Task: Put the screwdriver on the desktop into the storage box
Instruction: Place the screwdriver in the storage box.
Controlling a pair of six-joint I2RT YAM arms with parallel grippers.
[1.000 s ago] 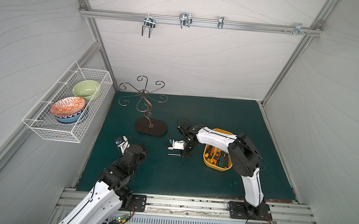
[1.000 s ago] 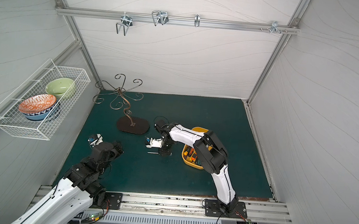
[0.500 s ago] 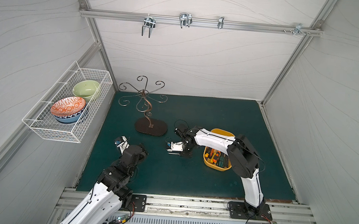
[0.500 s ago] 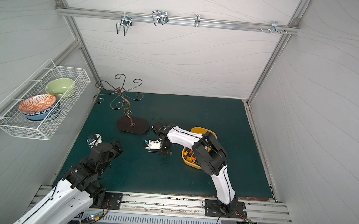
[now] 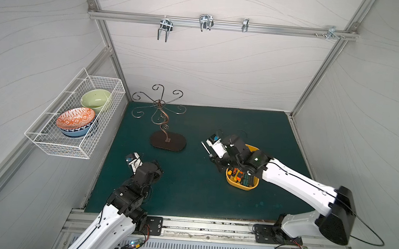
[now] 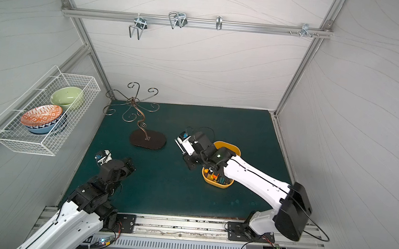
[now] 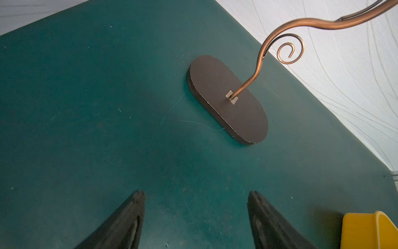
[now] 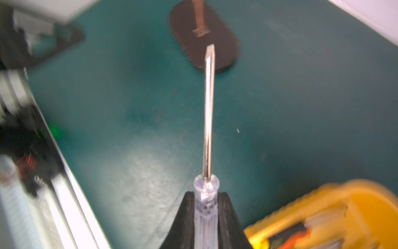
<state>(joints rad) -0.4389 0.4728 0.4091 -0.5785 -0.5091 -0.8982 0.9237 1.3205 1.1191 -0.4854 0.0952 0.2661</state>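
The right gripper swings over the screwdrivers in the storage box next, turns the held screwdriver's metal stem outward and lowers to release, since that stem points away from them.
My right gripper (image 8: 206,194) is shut on the screwdriver's clear handle, and the screwdriver's (image 8: 208,116) bare metal shaft sticks out ahead of the jaws. In both top views the right gripper (image 5: 215,159) (image 6: 188,159) holds the screwdriver (image 5: 206,148) (image 6: 179,146) above the desktop (image 5: 187,190), just left of the storage box (image 5: 244,188) (image 6: 220,186). The yellow storage box (image 8: 323,204) lies beside the jaws. My left gripper (image 7: 196,193) hangs open and empty over bare desktop near the front left (image 5: 158,169).
Several screwdrivers (image 5: 238,177) lie in the storage box. A copper wire stand on a dark oval base (image 5: 167,140) (image 7: 228,99) stands behind the left gripper. A white wire basket (image 5: 73,143) with a few bowls hangs on the left wall. Hooks hang from the rail (image 5: 205,23).
The right gripper shut on the screwdriver, lifted it off the desktop and carried it right, toward the storage box. The left arm stayed put.
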